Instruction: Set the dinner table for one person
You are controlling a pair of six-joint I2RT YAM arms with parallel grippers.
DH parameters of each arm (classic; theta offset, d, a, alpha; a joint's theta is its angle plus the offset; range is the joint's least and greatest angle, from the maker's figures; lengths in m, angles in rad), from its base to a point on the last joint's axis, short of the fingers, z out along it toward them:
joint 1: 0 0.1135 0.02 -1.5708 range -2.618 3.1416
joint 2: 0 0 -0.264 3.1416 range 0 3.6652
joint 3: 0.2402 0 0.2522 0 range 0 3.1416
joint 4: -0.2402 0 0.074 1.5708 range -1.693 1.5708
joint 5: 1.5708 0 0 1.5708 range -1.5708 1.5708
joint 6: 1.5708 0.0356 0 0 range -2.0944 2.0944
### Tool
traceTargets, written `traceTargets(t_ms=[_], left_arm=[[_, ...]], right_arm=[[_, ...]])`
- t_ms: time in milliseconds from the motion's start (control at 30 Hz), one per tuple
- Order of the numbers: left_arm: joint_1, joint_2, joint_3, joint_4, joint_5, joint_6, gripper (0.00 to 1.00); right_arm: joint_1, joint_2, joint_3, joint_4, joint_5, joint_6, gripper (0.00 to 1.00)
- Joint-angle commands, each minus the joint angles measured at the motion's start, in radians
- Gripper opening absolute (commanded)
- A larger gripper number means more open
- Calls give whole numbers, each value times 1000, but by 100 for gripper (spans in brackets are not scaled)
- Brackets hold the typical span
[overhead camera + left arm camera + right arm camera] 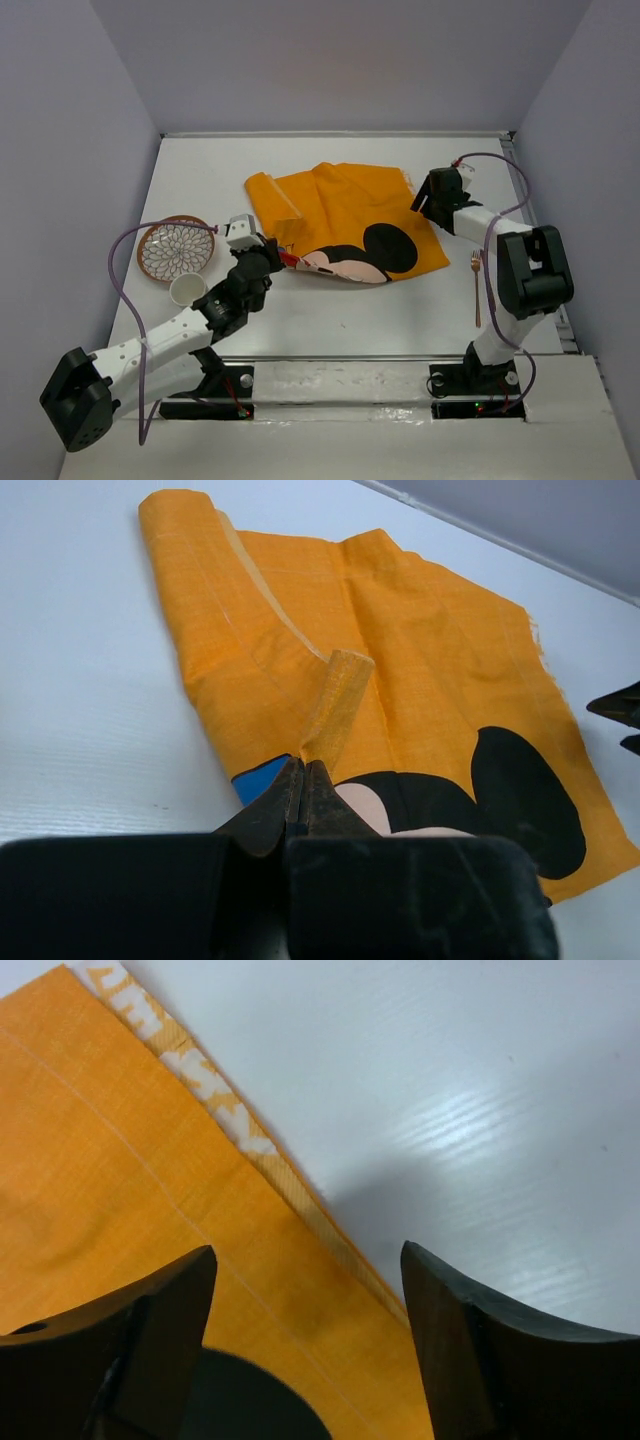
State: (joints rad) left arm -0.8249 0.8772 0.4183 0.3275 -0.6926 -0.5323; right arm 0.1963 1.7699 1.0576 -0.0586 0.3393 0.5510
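My right gripper next moves back along the placemat's edge onto its free near corner by the fork, with my left gripper shut on the placemat.
The white dinner table [330, 310] carries a rumpled orange Mickey Mouse placemat [340, 210] at its middle, with its left side folded over. My left gripper [278, 252] is at the placemat's near left part. In the left wrist view it [305, 770] is shut on a raised pleat of the orange cloth [335, 695]. My right gripper [418, 205] hovers over the placemat's right edge. In the right wrist view it [308, 1260] is open and empty, straddling the cloth's hemmed edge [300, 1195] with bare table [480, 1090] beyond.
A patterned brown-rimmed plate [177, 248] lies at the left, with a white cup [188, 290] just in front of it. A gold fork [476, 288] lies at the right near the right arm. Walls enclose the table on three sides.
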Motion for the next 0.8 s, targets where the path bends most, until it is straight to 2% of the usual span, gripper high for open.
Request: traceTargets(t_ms=[0, 33, 167, 233, 367, 500, 600, 767], left_arm=[[4, -35, -22, 111, -47, -26, 0], [4, -40, -29, 114, -44, -32, 0], [3, -63, -65, 137, -28, -52, 0], [3, -66, -75, 142, -18, -54, 0], [1, -61, -87, 157, -2, -57, 0], [1, -57, -92, 166, 2, -55, 0], [1, -58, -99, 177, 4, -52, 0], [1, -50, -102, 182, 5, -49, 0]], right_arm=[[-8, -225, -115, -9, -14, 1, 82], [-8, -269, -164, -10, -29, 27, 82], [-8, -482, -450, -17, -57, 186, 70], [-8, -556, -523, -23, -48, 239, 64], [-8, -684, -617, -79, -5, 296, 60], [-8, -707, -647, -93, -29, 359, 60], [-8, -658, -639, -73, -63, 394, 60], [-8, -526, -639, 23, -94, 470, 50]])
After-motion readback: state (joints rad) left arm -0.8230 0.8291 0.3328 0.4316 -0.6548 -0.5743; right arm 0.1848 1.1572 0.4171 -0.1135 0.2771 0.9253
